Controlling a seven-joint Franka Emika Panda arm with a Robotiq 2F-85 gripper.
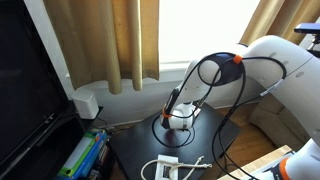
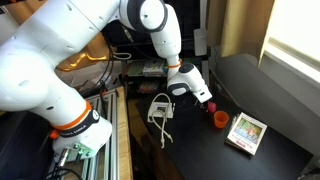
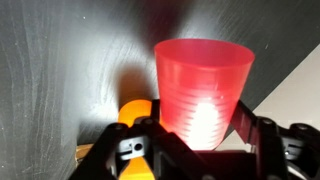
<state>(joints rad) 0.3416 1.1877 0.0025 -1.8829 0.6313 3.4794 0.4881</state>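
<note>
The red cup [image 3: 203, 85] comes down next while shifting away from the orange cup, and my gripper releases it on the bare tabletop, since the orange one stands close by.
A translucent red plastic cup [image 3: 203, 85] fills the wrist view, tipped on its side between my two black fingers, which press on its lower sides. My gripper [image 3: 197, 135] is shut on it. An orange object [image 3: 134, 110] sits on the dark table [image 3: 60, 80] just behind and left of the cup. In an exterior view my gripper [image 2: 206, 98] hangs low over the black table with a red bit at its tip, and a small orange cup [image 2: 219, 118] stands just below it. In an exterior view my gripper [image 1: 178, 113] is near the table's back.
A small white card with a looped beige rope on it lies on the table near my gripper, seen in both exterior views. A small picture box [image 2: 246, 131] lies past the orange cup. Curtains [image 1: 120, 40], a small white boxy device [image 1: 88, 103] and stacked books [image 1: 85, 155] border the table.
</note>
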